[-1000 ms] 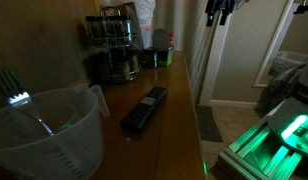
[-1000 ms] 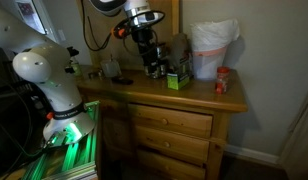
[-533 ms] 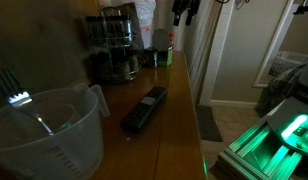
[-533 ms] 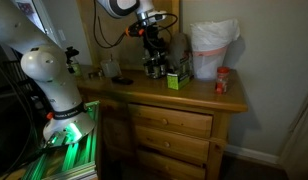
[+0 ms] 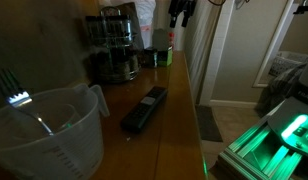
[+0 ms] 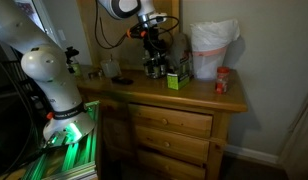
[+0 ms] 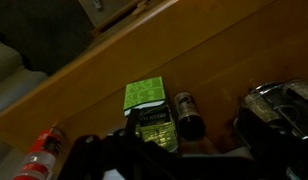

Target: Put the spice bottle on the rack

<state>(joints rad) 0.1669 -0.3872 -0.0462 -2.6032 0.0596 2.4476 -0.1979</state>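
The spice bottle (image 7: 186, 115) stands close beside the green box (image 7: 147, 100), so my gripper moves down and slightly toward the rack next, fingers straddling the dark lid.
The spice bottle (image 7: 186, 115), a small dark jar with a dark lid, stands on the wooden countertop next to a green box (image 7: 147, 100). The rack (image 5: 114, 45), a dark round two-tier carousel ringed with jars, stands at the back of the counter and shows at the right edge of the wrist view (image 7: 284, 112). My gripper (image 7: 184, 152) hangs above the jar and the box, open and empty. It appears high over the counter's far end in both exterior views (image 5: 181, 10) (image 6: 151, 35).
A clear measuring jug (image 5: 49, 130) holding a fork stands near the camera. A black remote (image 5: 144, 108) lies mid-counter. A white bag (image 6: 212, 48) and a red-lidded jar (image 6: 222, 80) are also on the counter (image 6: 174, 105).
The gripper has moved across from open air towards the counter's far end, over the jars, then nearly stopped. Nothing on the counter has moved.
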